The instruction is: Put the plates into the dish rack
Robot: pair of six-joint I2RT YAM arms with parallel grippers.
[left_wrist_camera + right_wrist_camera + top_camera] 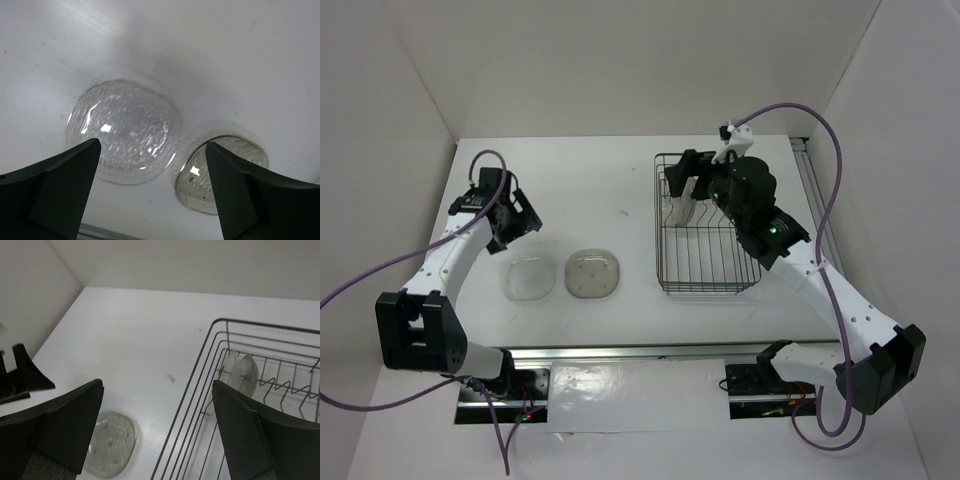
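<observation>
My left gripper should next go down and back astride the clear plate's edge opposite the smoky plate, where bare table shows.
A clear plate (pixel 529 278) and a smoky plate (pixel 593 273) lie flat side by side on the white table. My left gripper (pixel 523 224) hovers open just behind them, holding nothing. In the left wrist view the clear plate (pixel 122 130) shows between the fingers of the left gripper (pixel 152 145), and the smoky plate (pixel 200 175) is partly hidden by the right finger. The dish rack (pixel 705 280) stands to the right. Two plates (pixel 240 372) stand on edge in its far left corner. My right gripper (pixel 157 385) is open above the rack's left rim (pixel 200 365), empty.
White walls close the table in at the back and on both sides. Purple cables trail from both arms. The smoky plate (pixel 111 442) lies left of the rack in the right wrist view. The table's near edge runs just below the two flat plates.
</observation>
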